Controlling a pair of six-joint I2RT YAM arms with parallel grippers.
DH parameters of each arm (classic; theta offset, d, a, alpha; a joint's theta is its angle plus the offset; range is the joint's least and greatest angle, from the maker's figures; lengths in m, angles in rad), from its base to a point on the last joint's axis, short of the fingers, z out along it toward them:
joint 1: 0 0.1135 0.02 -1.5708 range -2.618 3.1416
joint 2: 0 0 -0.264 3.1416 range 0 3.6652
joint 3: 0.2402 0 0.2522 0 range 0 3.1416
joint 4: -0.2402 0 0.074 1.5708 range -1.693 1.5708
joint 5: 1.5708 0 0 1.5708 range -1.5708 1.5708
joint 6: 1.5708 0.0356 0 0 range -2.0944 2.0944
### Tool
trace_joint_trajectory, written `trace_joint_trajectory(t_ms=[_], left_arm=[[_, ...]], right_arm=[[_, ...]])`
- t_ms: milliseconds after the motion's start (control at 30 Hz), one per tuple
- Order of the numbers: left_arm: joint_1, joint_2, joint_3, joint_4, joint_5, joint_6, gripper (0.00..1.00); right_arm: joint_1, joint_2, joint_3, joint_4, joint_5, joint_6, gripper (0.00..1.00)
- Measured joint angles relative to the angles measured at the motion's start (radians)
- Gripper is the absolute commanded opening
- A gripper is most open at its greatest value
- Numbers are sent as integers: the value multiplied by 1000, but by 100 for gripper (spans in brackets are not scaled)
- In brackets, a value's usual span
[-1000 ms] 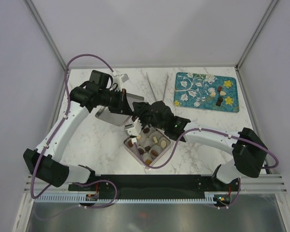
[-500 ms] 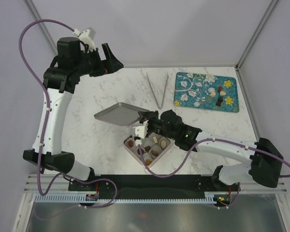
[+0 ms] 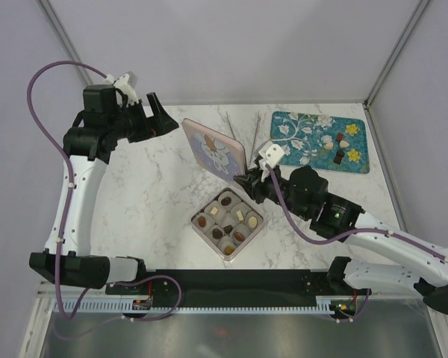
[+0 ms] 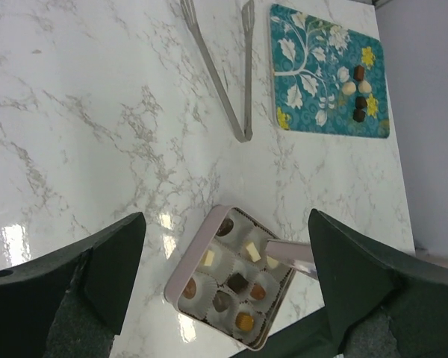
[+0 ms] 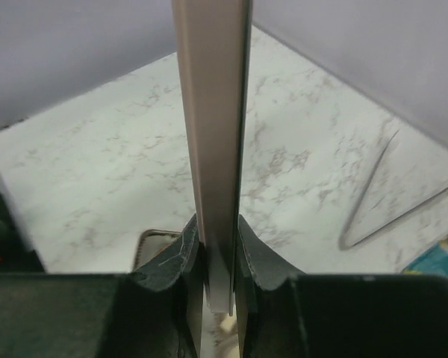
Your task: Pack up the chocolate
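Note:
The box lies below and back from the right gripper, so the right gripper should next lower back, turning the upright lid flatter over the open box (image 5: 155, 244) to release it.
Chocolate (image 3: 228, 221) of dark, mid brown and cream pieces sits in paper cups inside a pink square box (image 3: 210, 239); the left wrist view looks down on the box (image 4: 185, 257). A few more chocolate pieces (image 3: 340, 146) lie on the teal mat (image 3: 313, 160). My right gripper (image 3: 246, 179) is shut on the edge of the box's pink lid (image 3: 213, 145) with a white rabbit on it, holding it tilted upright above and behind the box; the right wrist view shows the lid (image 5: 213, 134) edge-on between the fingers (image 5: 257, 257). My left gripper (image 3: 163, 115) hangs open and empty, high at the back left.
Metal tongs (image 3: 243, 138) lie at the back centre, left of the teal mat, and show in the left wrist view as tongs (image 4: 224, 74). The right arm reaches across the table to the right of the box. White walls enclose the marble table (image 3: 134, 186).
My left gripper let go, opened and swung up to the back left. The right gripper raised the lid and tipped it upright.

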Motion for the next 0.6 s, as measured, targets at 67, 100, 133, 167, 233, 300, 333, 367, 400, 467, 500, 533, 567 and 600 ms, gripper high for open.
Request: trace_joint_trajectory(t_ms=[67,100,133,167,233,300,333,367,400,467,500,533,567,600], left_arm=[[0,-44,-56,17,37,1,96],[0,-69,-92,37,58,1,96],[0,-97,-132,44,73,2,96],[0,-123,-171,51,88,2,96],[0,-187,-279,71,113,3,95],[2,-230,-375,101,179,2,92],[2,-246,-419,116,220,2,91],[2,-254,-458,129,261,1,89],[2,-261,-496,148,301,1,89],[2,-267,-554,167,359,1,88],[2,-274,-582,172,381,1,88],[2,-282,-607,175,401,1,88],[2,-292,-628,181,415,1,88],[2,-304,-646,185,433,-1,88]], right_arm=[[0,-34,-1,-41,0,121,0],[0,-55,-3,-60,2,186,0],[0,-82,-11,-72,4,266,0],[0,-105,-23,-74,6,323,0],[0,-167,-64,-79,11,462,0],[-1,-221,-113,-77,11,595,0],[-2,-236,-133,-77,8,641,0],[-5,-249,-156,-74,-1,691,0],[-6,-255,-174,-76,-11,728,0],[-11,-245,-186,-94,-47,772,0],[-19,-232,-186,-104,-63,783,0],[-26,-223,-186,-111,-78,790,0],[-36,-214,-186,-124,-96,804,0],[-50,-209,-187,-131,-105,819,0]])
